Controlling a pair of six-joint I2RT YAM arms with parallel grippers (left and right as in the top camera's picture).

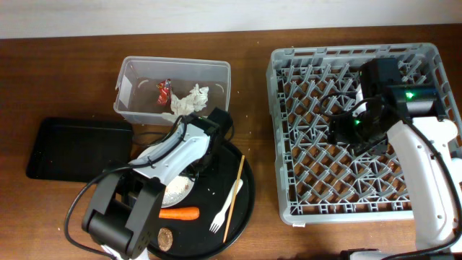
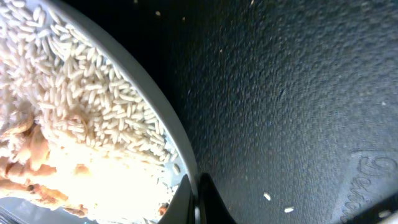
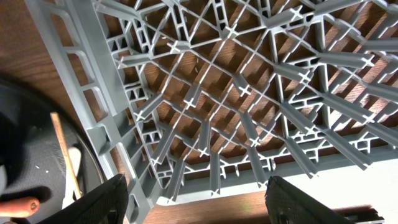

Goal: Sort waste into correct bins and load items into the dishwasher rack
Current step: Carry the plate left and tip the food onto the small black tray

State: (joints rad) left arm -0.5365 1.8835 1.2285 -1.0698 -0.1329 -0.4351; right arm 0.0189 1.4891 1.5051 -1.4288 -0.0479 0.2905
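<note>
I need to move my left gripper up and over the shallow black tray, tip the white plate, since rice scraps cover it, then return to release it on the round tray.
My left gripper [image 2: 198,190] is shut on the rim of the white plate [image 2: 140,81], one finger on each side of the edge. The plate [image 1: 178,192] carries beige rice scraps [image 2: 74,93] and sits on the round black tray [image 1: 206,201], partly hidden under my left arm. Beside it lie an orange carrot [image 1: 179,214], a brown lump [image 1: 165,237], a white fork [image 1: 226,209] and a wooden stick [image 1: 234,196]. My right gripper [image 3: 199,199] hangs open over the grey dishwasher rack [image 1: 354,52], holding nothing.
The clear tub [image 1: 130,79] at the back holds a red wrapper [image 1: 164,92] and a crumpled tissue [image 1: 189,101]. A shallow black tray [image 1: 78,148] lies at the left. A few loose rice grains [image 2: 267,196] dot the round tray.
</note>
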